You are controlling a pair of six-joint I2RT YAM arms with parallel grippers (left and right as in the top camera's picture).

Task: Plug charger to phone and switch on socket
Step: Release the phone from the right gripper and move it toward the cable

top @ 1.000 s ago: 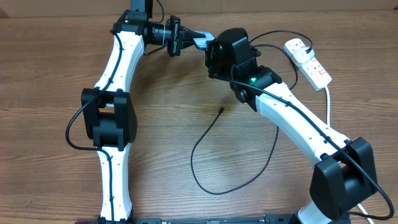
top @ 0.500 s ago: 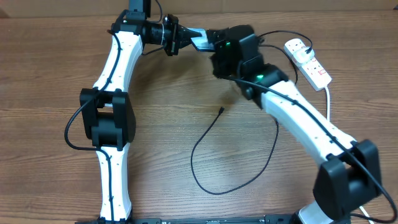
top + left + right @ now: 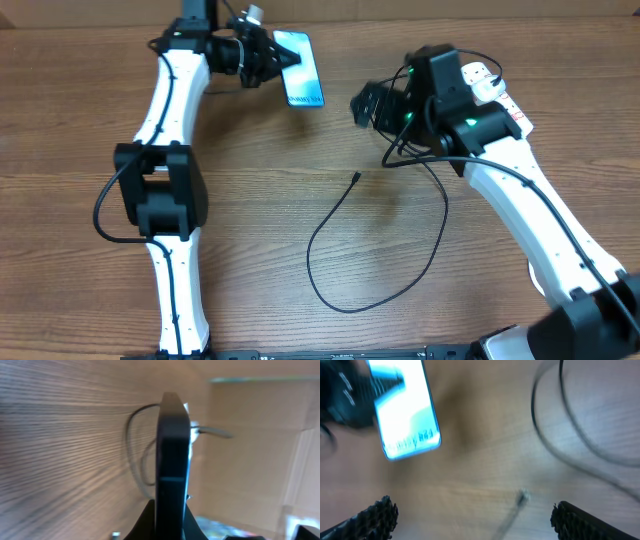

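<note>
My right gripper should move back and down onto the charger's connector tip (image 3: 356,177) (image 3: 522,498), because that is lying on the tabletop below the gripper and back from it.
The phone (image 3: 301,68), its blue screen facing up, is held above the table's far side; my left gripper (image 3: 274,56) is shut on its left edge. In the left wrist view the phone (image 3: 172,460) stands edge-on between the fingers of the left gripper (image 3: 169,521). My right gripper (image 3: 365,105) is open and empty, to the right of the phone and apart from it. In its view the right gripper (image 3: 475,517) hangs over the charger's connector tip (image 3: 522,496), with the phone (image 3: 405,407) at upper left. The charger cable (image 3: 340,300) loops across the table, its tip (image 3: 357,178) free. The white socket (image 3: 482,78) is partly hidden by the right arm.
The left arm's black joint housing (image 3: 160,190) stands on the table's left side. The right arm's white link (image 3: 530,220) crosses the right side. A cardboard wall (image 3: 450,8) runs along the far edge.
My right gripper has opened, let go of the phone and drawn back to the right. The left gripper has carried the phone a little to the left, screen now facing up.
</note>
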